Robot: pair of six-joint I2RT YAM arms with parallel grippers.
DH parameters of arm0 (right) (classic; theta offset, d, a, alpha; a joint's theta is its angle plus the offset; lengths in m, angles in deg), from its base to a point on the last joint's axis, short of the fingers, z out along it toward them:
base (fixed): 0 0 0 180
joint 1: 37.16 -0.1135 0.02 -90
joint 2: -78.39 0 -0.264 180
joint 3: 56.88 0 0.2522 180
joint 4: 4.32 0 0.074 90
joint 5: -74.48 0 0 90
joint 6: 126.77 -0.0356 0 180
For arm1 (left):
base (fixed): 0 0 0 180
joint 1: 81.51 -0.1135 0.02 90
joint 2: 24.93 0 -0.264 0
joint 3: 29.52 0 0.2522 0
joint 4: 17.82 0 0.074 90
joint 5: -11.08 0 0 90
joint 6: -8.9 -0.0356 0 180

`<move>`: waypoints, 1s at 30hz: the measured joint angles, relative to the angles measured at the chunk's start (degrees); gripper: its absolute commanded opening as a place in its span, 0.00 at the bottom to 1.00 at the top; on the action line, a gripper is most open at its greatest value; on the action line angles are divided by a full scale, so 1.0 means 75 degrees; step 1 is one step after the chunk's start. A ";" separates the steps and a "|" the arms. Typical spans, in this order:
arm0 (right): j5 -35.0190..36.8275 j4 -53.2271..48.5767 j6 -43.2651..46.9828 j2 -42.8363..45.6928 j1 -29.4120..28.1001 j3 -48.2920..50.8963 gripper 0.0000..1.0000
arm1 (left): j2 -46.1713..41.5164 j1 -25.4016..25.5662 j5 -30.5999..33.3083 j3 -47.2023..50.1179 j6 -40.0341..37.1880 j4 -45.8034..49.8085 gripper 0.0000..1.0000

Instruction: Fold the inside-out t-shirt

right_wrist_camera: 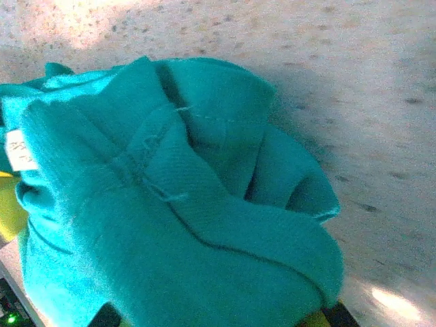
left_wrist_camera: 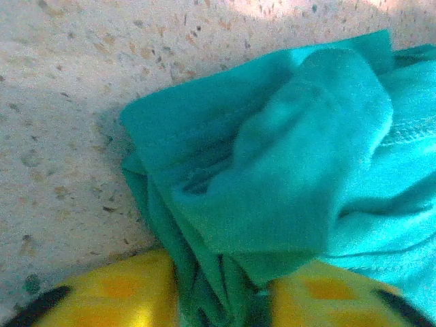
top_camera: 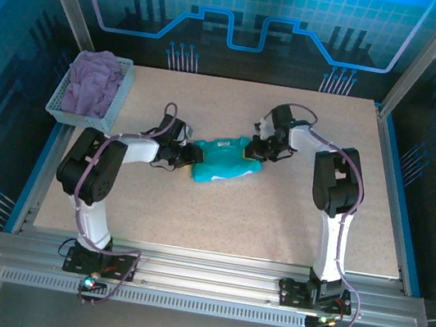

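My right gripper swings sideways next to let go of the t-shirt (top_camera: 223,160) on the bare tabletop by the side bar, beyond my gripper and opposite the basket.
The inside-out t-shirt (top_camera: 223,160) is a teal packet, folded up at the middle of the table between my two grippers. My left gripper (top_camera: 190,155) is at its left end. In the left wrist view its yellow fingers (left_wrist_camera: 116,293) pinch a bunch of teal cloth (left_wrist_camera: 286,157) between them. At the shirt's right end is my right gripper (top_camera: 255,149), shut on the shirt. In the right wrist view the folds of cloth (right_wrist_camera: 170,204) lie over its fingers and hide them. A small white tag (right_wrist_camera: 20,151) shows at the cloth's left edge.
A light blue basket (top_camera: 120,98) at the table's back left holds a lavender-purple garment (top_camera: 94,82). Speckled beige tabletop (top_camera: 275,222) lies bare in front of the shirt. Metal frame posts stand at the back corners.
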 measured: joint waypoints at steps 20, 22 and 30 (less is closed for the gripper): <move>0.6193 -0.2212 0.2739 0.1288 0.3701 -0.1609 0.00 | -0.3893 -0.0146 0.1687 0.1003 -0.0455 0.1504 0.79; 0.6854 -0.2218 0.2856 0.0973 0.3742 -0.1818 0.00 | -0.4033 -0.0149 0.1699 0.1145 -0.0455 0.1556 0.80; 0.8408 -0.2148 0.3188 -0.0224 0.3756 -0.2844 0.15 | -0.4144 -0.0149 0.1705 0.1378 -0.0423 0.1559 0.80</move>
